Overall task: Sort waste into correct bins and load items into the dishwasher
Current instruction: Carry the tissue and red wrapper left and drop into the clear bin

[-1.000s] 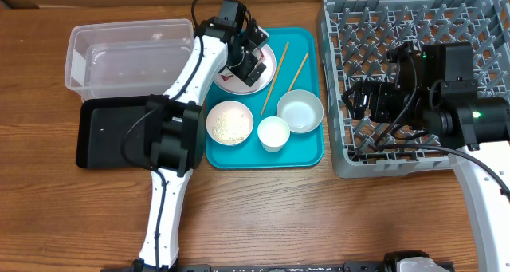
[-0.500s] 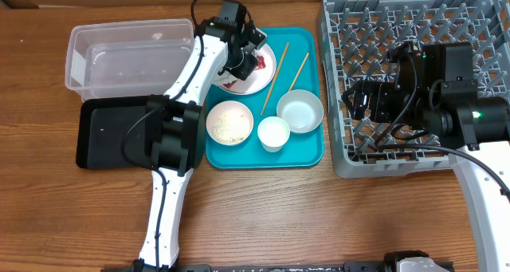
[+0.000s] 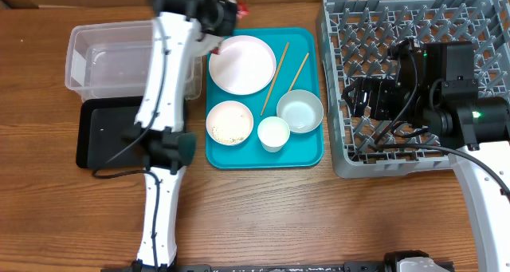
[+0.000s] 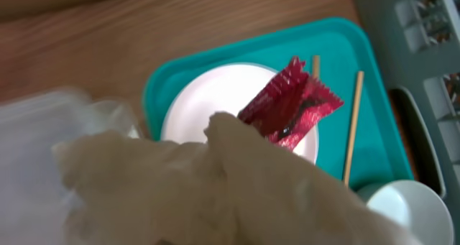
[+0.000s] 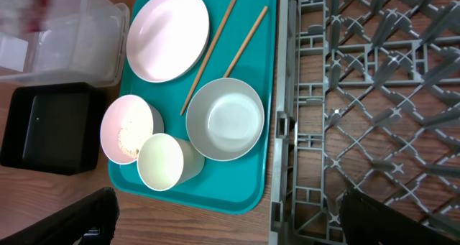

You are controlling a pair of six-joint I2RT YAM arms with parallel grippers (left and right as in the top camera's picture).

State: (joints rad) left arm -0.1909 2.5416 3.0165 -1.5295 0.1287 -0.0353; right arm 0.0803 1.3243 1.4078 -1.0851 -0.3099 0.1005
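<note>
I will next use my left gripper to carry the napkin (image 4: 180, 187) to the left in the overhead view, until it is over the clear tub.
My left gripper (image 3: 224, 7) is raised above the teal tray's far-left corner, shut on the crumpled white napkin (image 4: 180, 187). The red wrapper (image 4: 291, 105) hangs with the napkin, and the napkin hides the fingers in the left wrist view. Below them the white plate (image 3: 241, 65) lies bare. A bowl with rice scraps (image 3: 229, 122), an empty bowl (image 3: 300, 111), a cup (image 3: 273, 133) and two chopsticks (image 3: 276, 67) are on the tray. My right gripper (image 3: 362, 100) hovers open over the grey dish rack's (image 3: 398, 17) left side, holding nothing.
The clear tub (image 3: 111, 61) stands left of the teal tray (image 3: 307, 152), with the black tray (image 3: 107, 132) in front of it. The left arm's white links reach up over the tub's right part. Bare wood lies along the front.
The left gripper has shut on the napkin and wrapper on the plate, lifted them off and swung up and left toward the tub. The plate is now bare. The right arm has not moved.
</note>
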